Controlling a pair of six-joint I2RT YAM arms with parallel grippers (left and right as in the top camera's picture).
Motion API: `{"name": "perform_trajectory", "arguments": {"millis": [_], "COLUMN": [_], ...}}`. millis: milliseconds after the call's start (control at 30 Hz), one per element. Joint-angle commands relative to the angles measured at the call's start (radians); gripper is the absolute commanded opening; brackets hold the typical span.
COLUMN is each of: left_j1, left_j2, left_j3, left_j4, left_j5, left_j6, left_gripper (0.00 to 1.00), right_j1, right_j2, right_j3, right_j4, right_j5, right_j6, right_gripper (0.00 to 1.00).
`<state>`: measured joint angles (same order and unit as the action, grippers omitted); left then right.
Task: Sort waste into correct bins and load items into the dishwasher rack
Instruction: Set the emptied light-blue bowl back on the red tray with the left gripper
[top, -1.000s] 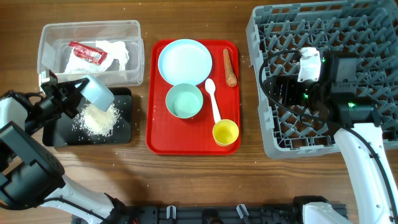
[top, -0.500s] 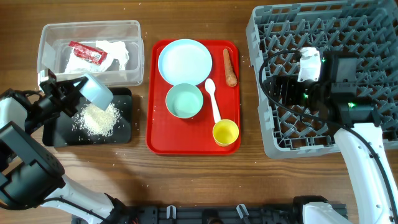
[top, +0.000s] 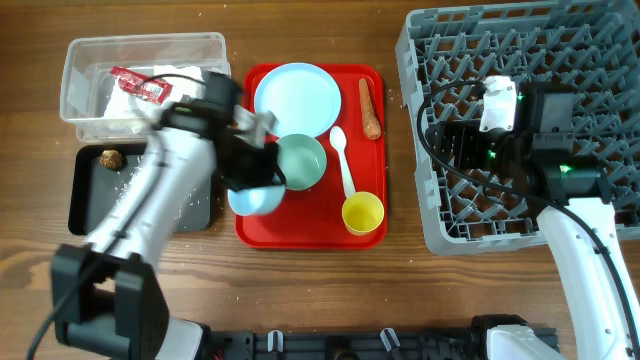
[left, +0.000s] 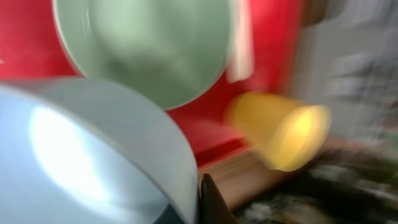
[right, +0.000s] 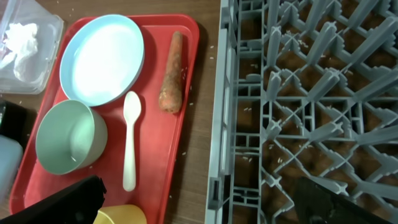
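Observation:
My left gripper should move toward the yellow cup (top: 363, 213) and down next, and let go of the bowl on the tray's bare near patch (top: 302, 217). That spot is clear of other dishes.
My left gripper (top: 246, 178) is shut on a pale blue bowl (top: 252, 200) and holds it over the red tray's left edge; the bowl fills the lower left of the left wrist view (left: 81, 155). The pale green bowl (top: 300, 162), pale blue plate (top: 297, 98), white spoon (top: 343, 160), yellow cup (top: 363, 213) and carrot piece (top: 370, 108) lie on the red tray. The clear tub (top: 145, 42) holds the white napkin (top: 112, 100) and red wrapper (top: 138, 85). The black tray (top: 85, 210) holds the brown lump (top: 110, 158); its rice is mostly hidden by my arm. My right gripper (right: 199, 205) is open and empty over the grey rack's (top: 520, 60) left edge.
The red tray (top: 310, 225) sits between the bins and the rack. A strip of bare wood (right: 205, 124) separates the tray from the rack. Loose rice grains lie inside the rack (right: 292, 93).
My left arm has swung right from above the black tray to the red tray, carrying the blue bowl. The brown lump now shows in the black tray. The right arm has not moved.

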<state>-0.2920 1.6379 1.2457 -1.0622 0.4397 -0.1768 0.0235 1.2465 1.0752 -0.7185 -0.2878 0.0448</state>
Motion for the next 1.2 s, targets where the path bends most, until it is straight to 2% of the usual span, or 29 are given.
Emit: {"name": "perform_trajectory", "arguments": {"millis": [0, 100, 200, 233, 300, 333, 400, 567, 667, 733, 1100, 1133, 1167], "left_j1": [-0.211, -0.38, -0.423, -0.423, -0.423, -0.423, -0.421, -0.41, -0.41, -0.406, -0.403, -0.396, -0.372], "left_j2": [-0.014, 0.005, 0.045, 0.053, 0.056, 0.056, 0.055, 0.051, 0.051, 0.056, 0.068, 0.068, 0.068], "left_j3": [-0.017, -0.094, -0.135, -0.135, -0.135, -0.135, -0.12, 0.142, 0.233, 0.233, 0.232, 0.243, 0.269], "left_j4": [-0.002, 0.069, 0.13, 0.124, 0.12, 0.123, 0.134, 0.014, 0.053, 0.127, 0.201, 0.217, 0.213], "left_j5": [-0.454, -0.574, -0.587, -0.587, -0.587, -0.587, -0.586, -0.587, -0.587, -0.587, -0.578, -0.52, -0.434], "left_j6": [-0.151, -0.154, -0.154, -0.154, -0.153, -0.154, -0.173, -0.172, -0.154, -0.142, -0.142, -0.142, -0.142], "left_gripper": [0.04, 0.04, 0.07, 0.14, 0.41, 0.49, 0.56, 0.6, 0.66, 0.67, 0.65, 0.6, 0.61], "right_j1": [-0.001, -0.001, -0.001, -0.001, -0.001, -0.001, -0.001, -0.001, -0.001, -0.001, -0.001, -0.001, -0.001], "right_j2": [0.006, 0.006, 0.006, 0.006, 0.006, 0.006, 0.006, 0.007, 0.006, 0.006, 0.006, 0.006, 0.006], "right_j3": [0.012, 0.012, 0.012, 0.012, 0.012, 0.012, 0.012, 0.012, 0.012, 0.012, 0.012, 0.012, 0.012], "right_j4": [0.0, 0.0, -0.001, -0.001, 0.0, 0.0, 0.002, 0.013, 0.015, 0.014, 0.021, 0.026, 0.032], "right_j5": [0.007, 0.007, 0.007, 0.007, 0.007, 0.007, 0.007, 0.006, 0.003, 0.003, 0.003, 0.003, 0.003], "right_j6": [0.008, 0.008, 0.008, 0.008, 0.008, 0.008, 0.008, 0.008, 0.011, 0.01, 0.012, 0.024, 0.037], "right_gripper": [1.0, 1.0, 1.0, 1.0, 1.0, 1.0, 1.0, 1.0, 1.0, 1.0, 1.0, 1.0, 1.0]}}
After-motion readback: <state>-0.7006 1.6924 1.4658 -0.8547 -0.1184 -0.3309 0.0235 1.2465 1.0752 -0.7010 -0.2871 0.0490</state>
